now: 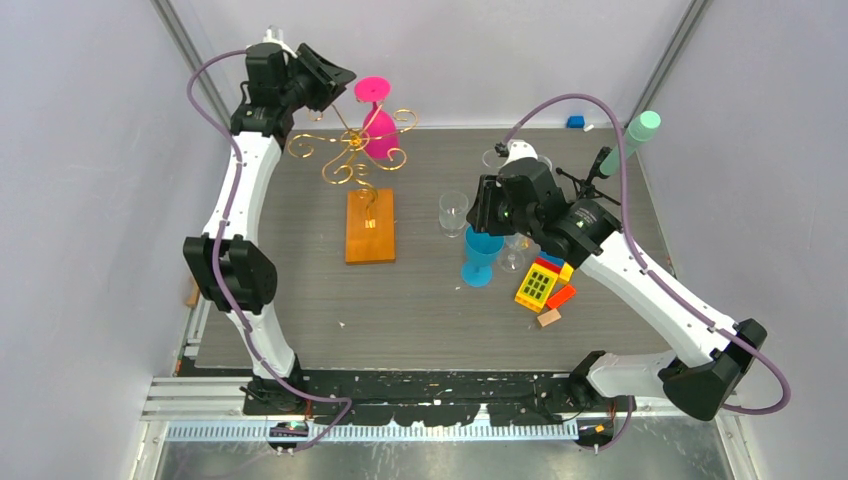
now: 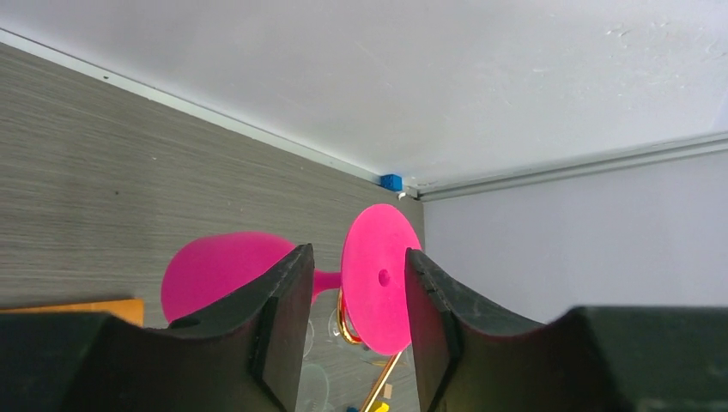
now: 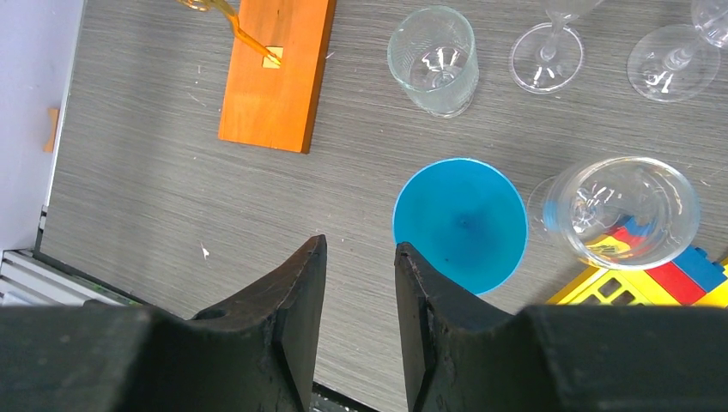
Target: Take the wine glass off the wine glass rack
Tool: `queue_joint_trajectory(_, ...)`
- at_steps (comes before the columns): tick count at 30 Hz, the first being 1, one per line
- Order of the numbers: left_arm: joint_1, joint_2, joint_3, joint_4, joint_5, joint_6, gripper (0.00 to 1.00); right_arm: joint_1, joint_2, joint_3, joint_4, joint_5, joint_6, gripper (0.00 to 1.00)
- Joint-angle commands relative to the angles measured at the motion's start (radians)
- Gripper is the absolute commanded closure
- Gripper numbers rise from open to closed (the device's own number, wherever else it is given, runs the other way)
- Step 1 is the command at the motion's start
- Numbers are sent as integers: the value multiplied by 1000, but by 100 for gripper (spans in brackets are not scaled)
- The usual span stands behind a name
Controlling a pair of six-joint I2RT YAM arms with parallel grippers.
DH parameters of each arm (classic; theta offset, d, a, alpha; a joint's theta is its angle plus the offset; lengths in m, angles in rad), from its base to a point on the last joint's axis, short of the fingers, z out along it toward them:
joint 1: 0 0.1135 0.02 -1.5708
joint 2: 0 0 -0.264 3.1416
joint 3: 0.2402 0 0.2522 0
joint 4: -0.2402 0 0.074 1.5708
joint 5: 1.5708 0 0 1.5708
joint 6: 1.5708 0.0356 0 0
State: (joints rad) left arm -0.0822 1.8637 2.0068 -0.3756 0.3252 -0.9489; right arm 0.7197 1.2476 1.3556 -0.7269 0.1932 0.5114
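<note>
Next, my left gripper shifts to the right in the top view onto the pink foot's nearest edge (image 1: 360, 90) (image 2: 352, 285), which lines up between my open fingers.
A pink wine glass (image 1: 378, 128) hangs upside down on the gold wire rack (image 1: 345, 152), which stands on an orange-brown wooden base (image 1: 370, 226). My left gripper (image 1: 345, 78) is open at the back, right by the glass's round foot (image 1: 372, 90). In the left wrist view the gripper (image 2: 356, 257) has its jaws apart, and the pink foot (image 2: 378, 279) shows between the fingertips, just beyond them. The pink bowl (image 2: 219, 268) lies to the left and a gold wire loop (image 2: 348, 324) sits under the foot. My right gripper (image 1: 478, 212) (image 3: 360, 245) is open and empty above the table.
A blue wine glass (image 3: 459, 223) stands just right of my right fingers. Near it are a clear tumbler (image 3: 432, 60), clear wine glasses (image 3: 547, 51) and coloured toy blocks (image 1: 545, 283). A black tripod with a mint-green tip (image 1: 645, 125) stands at the back right.
</note>
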Motion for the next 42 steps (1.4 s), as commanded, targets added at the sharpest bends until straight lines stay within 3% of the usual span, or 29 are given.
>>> queue_joint_trajectory(1, -1, -51, 15, 0, -3, 43, 53, -2, -22, 2, 47, 5, 17, 60)
queue_joint_trajectory(8, -3, -9, 26, 0, 47, 12, 51, -2, -26, -7, 59, -6, 29, 60)
queue_joint_trajectory(19, -7, 33, 44, 29, 132, -22, 56, -2, -33, -9, 58, 0, 29, 60)
queue_joint_trajectory(32, -7, 29, 31, 79, 161, -60, 91, -2, -43, -20, 59, 13, 30, 60)
queue_joint_trajectory(37, -8, 35, 29, 107, 189, -96, 92, -2, -49, -25, 59, 16, 30, 60)
queue_joint_trajectory(42, -15, 43, 27, 112, 197, -108, 87, -2, -51, -29, 60, 18, 31, 60)
